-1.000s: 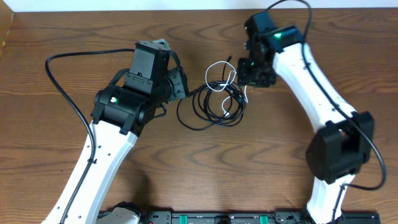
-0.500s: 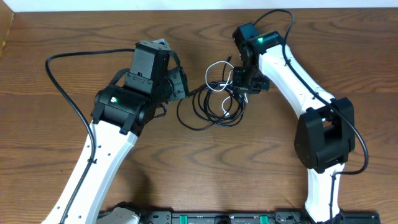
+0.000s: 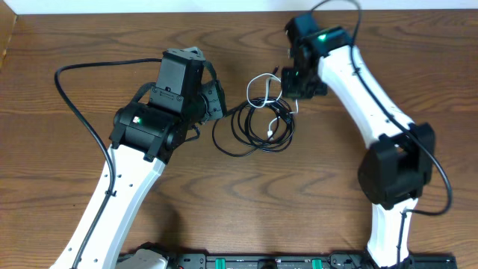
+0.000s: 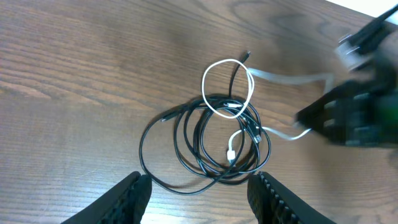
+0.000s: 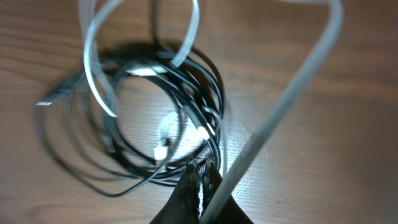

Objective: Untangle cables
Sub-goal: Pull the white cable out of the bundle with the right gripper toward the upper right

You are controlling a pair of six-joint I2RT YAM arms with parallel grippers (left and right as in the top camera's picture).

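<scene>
My right gripper swings the white cable (image 3: pixel 258 77) off the coil to the right in the overhead view next and releases it on the bare tabletop there.
The black cable (image 4: pixel 200 140) lies in a loose coil on the wooden table, with the white cable (image 4: pixel 227 60) looped over its far side. My right gripper (image 5: pixel 202 171) is shut on the white cable (image 5: pixel 298 81), and a strand of it bends slackly away from the jaws above the black cable (image 5: pixel 214 93). From overhead, the right gripper (image 3: pixel 293 91) sits at the coil's upper right edge, holding the white cable (image 3: pixel 258 77). My left gripper (image 4: pixel 199 179) hovers open just short of the coil with nothing between its fingers.
A thick black arm cable (image 3: pixel 75 104) arcs over the table at the left. Another arm cable (image 3: pixel 441 179) loops beside the right arm. The table's far edge (image 3: pixel 224 9) meets a white wall.
The right gripper has closed on the white cable at the coil's right side and drawn back toward the far edge, lifting a strand that is still slack. The left arm has stayed still.
</scene>
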